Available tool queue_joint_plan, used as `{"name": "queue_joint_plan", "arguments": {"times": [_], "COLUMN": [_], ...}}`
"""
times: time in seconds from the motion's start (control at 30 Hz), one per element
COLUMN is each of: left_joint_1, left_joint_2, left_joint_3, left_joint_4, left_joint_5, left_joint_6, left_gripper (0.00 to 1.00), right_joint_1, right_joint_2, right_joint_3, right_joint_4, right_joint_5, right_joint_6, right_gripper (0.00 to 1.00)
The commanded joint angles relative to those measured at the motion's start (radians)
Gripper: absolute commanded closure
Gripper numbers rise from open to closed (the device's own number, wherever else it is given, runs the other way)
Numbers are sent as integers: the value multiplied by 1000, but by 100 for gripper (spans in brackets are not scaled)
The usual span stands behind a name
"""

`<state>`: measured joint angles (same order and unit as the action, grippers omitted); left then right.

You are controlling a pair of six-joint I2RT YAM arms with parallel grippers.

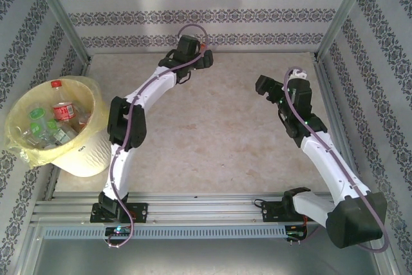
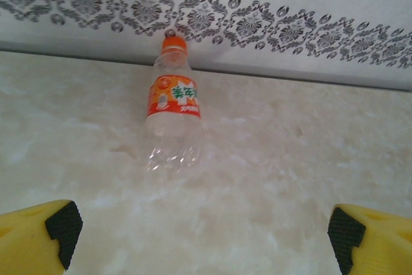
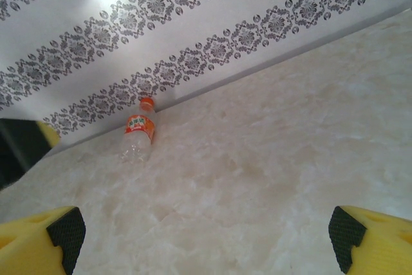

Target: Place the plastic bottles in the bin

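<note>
The bottle's cap end is by the back wall, so my open left gripper should next go down toward the tabletop, onto the clear lower body of the bottle (image 2: 172,137).
One clear plastic bottle (image 2: 172,104) with an orange cap and orange label lies on the table, its cap toward the back wall; it is also in the right wrist view (image 3: 138,134). My left gripper (image 2: 205,233) is open a short way in front of it, nothing between its yellow fingers (image 2: 38,239). From above, the left gripper (image 1: 198,57) is at the back wall. My right gripper (image 3: 203,236) is open and empty over mid-table, farther from the bottle, right of centre from above (image 1: 267,88). The bin (image 1: 87,152), lined with a pale yellow bag, stands at the left and holds several bottles (image 1: 62,109).
Patterned walls close the table at the back (image 1: 206,17) and on both sides. Metal frame posts (image 1: 61,14) stand at the back corners. A rail (image 1: 206,207) with the arm bases runs along the near edge. Part of the left arm's gripper (image 3: 22,146) shows left of the bottle.
</note>
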<state>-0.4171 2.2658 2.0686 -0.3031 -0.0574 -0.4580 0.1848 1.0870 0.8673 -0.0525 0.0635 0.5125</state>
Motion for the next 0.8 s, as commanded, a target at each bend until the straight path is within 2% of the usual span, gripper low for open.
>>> {"name": "queue_joint_plan", "arguments": {"times": [0.0, 0.13, 0.2, 0.47, 0.67, 0.77], "left_joint_1": [4, 4, -1, -5, 4, 23], "left_joint_2": [82, 211, 256, 435, 540, 586], "left_joint_3": [85, 201, 244, 456, 579, 626], "left_joint_4": [178, 181, 158, -48, -107, -111], "left_joint_5": [46, 118, 107, -198, -145, -107], "left_joint_6": [21, 102, 142, 165, 146, 88], "left_gripper": [0, 0, 0, 0, 0, 8], "right_joint_1": [-9, -9, -10, -10, -10, -10], "right_joint_2": [-16, -10, -6, 1, -19, -33], "right_joint_3": [5, 16, 22, 36, 32, 23], "right_joint_4": [-54, -69, -76, -94, -106, -112], "right_joint_5": [19, 28, 29, 39, 59, 70], "right_joint_6": [-42, -49, -51, -65, -76, -79], "right_gripper": [2, 2, 2, 2, 2, 2]}}
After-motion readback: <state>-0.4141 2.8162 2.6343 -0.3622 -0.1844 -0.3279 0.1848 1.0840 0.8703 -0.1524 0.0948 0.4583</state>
